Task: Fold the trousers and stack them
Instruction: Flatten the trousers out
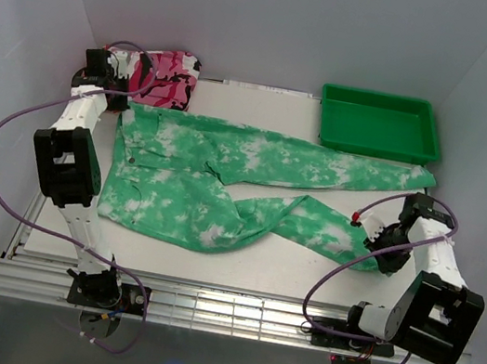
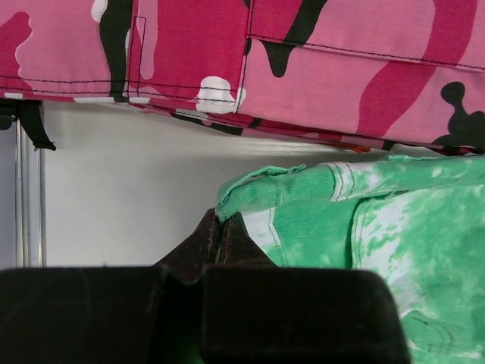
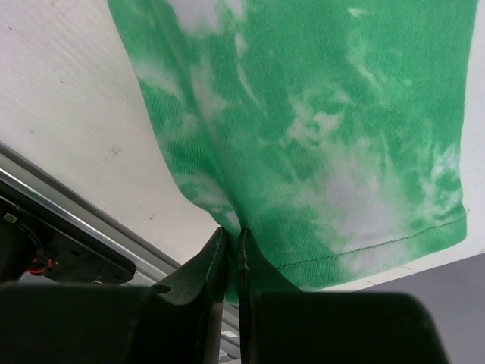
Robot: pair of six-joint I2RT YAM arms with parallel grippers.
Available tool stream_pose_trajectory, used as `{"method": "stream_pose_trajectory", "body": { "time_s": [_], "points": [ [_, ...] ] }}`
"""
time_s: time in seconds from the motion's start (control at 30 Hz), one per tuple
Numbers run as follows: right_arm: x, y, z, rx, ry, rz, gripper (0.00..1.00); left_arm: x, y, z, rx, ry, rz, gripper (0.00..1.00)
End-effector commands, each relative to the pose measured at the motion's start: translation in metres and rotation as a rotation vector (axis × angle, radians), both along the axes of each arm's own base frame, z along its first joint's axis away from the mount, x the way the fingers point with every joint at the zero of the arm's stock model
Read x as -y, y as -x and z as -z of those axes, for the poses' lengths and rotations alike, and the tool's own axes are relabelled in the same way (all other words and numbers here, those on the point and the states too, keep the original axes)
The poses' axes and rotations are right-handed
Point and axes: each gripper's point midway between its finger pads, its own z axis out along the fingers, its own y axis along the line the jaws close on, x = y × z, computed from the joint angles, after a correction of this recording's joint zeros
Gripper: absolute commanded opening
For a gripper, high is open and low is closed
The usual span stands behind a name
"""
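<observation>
I need to pull the hem end of the near trouser leg to the right in the top view with my right gripper next, then let go of it on the tabletop, because the leg still creases midway.
The trousers [image 1: 226,174], bright green with white blotches, lie spread flat across the table, waist at the left, two legs running right. My left gripper [image 1: 118,103] is shut on the far corner of the waistband [image 2: 250,189], right beside the pink camouflage cloth. My right gripper [image 1: 372,242] is shut on the hem end of the near leg [image 3: 333,167]; the cloth is pinched between its fingers [image 3: 214,258] near the table's front right.
A folded pink, black and white camouflage cloth [image 1: 166,77] lies at the back left and fills the top of the left wrist view [image 2: 303,61]. A green plastic tray [image 1: 381,123] stands at the back right. The metal rail [image 3: 83,205] runs along the table's front edge.
</observation>
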Motion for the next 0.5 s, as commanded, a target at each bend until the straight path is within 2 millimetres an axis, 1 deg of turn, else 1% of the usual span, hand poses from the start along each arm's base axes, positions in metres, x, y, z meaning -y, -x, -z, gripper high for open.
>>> {"method": "stream_pose_trajectory", "body": {
  "time_s": [0.0, 0.03, 0.07, 0.1, 0.13, 0.17, 0.2, 0.23, 0.27, 0.3, 0.33, 0.37, 0.4, 0.43, 0.47],
  "points": [
    [0.033, 0.014, -0.006, -0.051, 0.085, -0.186, 0.08, -0.022, -0.013, -0.021, 0.064, -0.09, 0.007, 0.0],
    [0.037, 0.013, -0.006, -0.051, 0.085, -0.186, 0.08, -0.02, -0.011, -0.018, 0.043, -0.087, 0.022, 0.0],
    [0.041, 0.011, -0.005, -0.058, 0.085, -0.177, 0.08, -0.019, -0.014, -0.021, 0.047, -0.085, 0.033, 0.0],
    [0.045, 0.001, -0.011, -0.025, 0.093, -0.17, 0.08, -0.019, -0.012, -0.021, 0.032, -0.088, 0.037, 0.0],
    [0.048, -0.005, -0.014, -0.009, 0.096, -0.164, 0.08, -0.019, -0.011, -0.022, 0.028, -0.092, 0.046, 0.09],
    [0.05, -0.012, -0.016, 0.007, 0.102, -0.165, 0.08, -0.019, -0.011, -0.028, 0.035, -0.093, 0.054, 0.13],
    [0.057, -0.037, -0.029, 0.094, 0.125, -0.17, 0.08, -0.014, -0.006, -0.037, 0.041, -0.07, 0.085, 0.3],
    [0.057, -0.037, -0.028, 0.092, 0.124, -0.17, 0.08, -0.008, -0.001, -0.033, 0.022, -0.041, 0.116, 0.4],
    [0.059, -0.043, -0.033, 0.108, 0.131, -0.171, 0.08, -0.003, 0.005, -0.037, 0.014, -0.018, 0.143, 0.48],
    [0.05, -0.052, -0.036, 0.148, 0.08, -0.182, 0.13, 0.004, 0.019, -0.044, -0.006, -0.002, 0.163, 0.56],
    [0.048, -0.06, -0.049, 0.172, 0.07, -0.184, 0.22, 0.007, 0.027, -0.047, -0.013, -0.004, 0.195, 0.63],
    [0.045, -0.064, -0.053, 0.175, 0.05, -0.188, 0.32, 0.012, 0.038, -0.047, -0.034, 0.003, 0.217, 0.76],
    [0.039, -0.066, -0.058, 0.182, 0.019, -0.185, 0.54, 0.016, 0.052, -0.049, -0.054, 0.006, 0.229, 0.78],
    [0.037, -0.068, -0.071, 0.188, 0.006, -0.183, 0.64, 0.019, 0.07, -0.044, -0.109, 0.022, 0.238, 0.79],
    [0.036, -0.07, -0.076, 0.188, -0.007, -0.171, 0.74, 0.016, 0.084, -0.04, -0.139, 0.036, 0.231, 0.79]
  ]
}}
